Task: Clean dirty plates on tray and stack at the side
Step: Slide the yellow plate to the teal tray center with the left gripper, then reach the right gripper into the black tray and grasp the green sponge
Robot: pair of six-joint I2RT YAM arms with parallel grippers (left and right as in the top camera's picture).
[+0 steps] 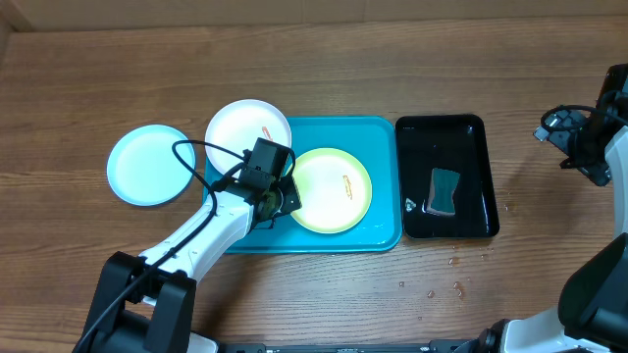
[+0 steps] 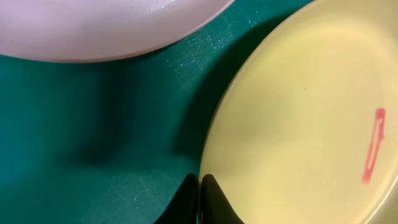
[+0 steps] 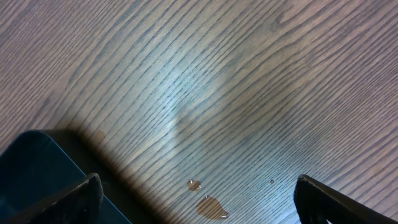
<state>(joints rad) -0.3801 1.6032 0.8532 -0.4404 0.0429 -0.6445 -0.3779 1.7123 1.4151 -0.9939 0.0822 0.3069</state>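
Note:
Next, my right gripper crosses to the black tray, turning, and goes down onto the dark teal sponge's middle (image 1: 443, 191), since the yellow-green plate still bears a smear.
The yellow-green plate (image 1: 334, 191) lies in the turquoise tray (image 1: 383, 132) with an orange-red smear at its middle. My left gripper (image 1: 282, 196) is at its left rim, and in the left wrist view the fingers (image 2: 199, 186) are shut on that rim of the plate (image 2: 298, 112). The white plate (image 1: 245, 126) with a small orange smear sits at the tray's far left corner, partly over its rim. The pale blue plate (image 1: 149, 165) lies on the table left of the tray. My right gripper (image 3: 196, 193) is open and empty above bare table at the far right (image 1: 579, 147).
A glossy black tray (image 1: 446, 126) stands right of the turquoise tray and holds a dark teal sponge (image 1: 444, 191). Water drops (image 1: 442, 284) lie on the wood in front of it; some show under my right gripper (image 3: 208, 205).

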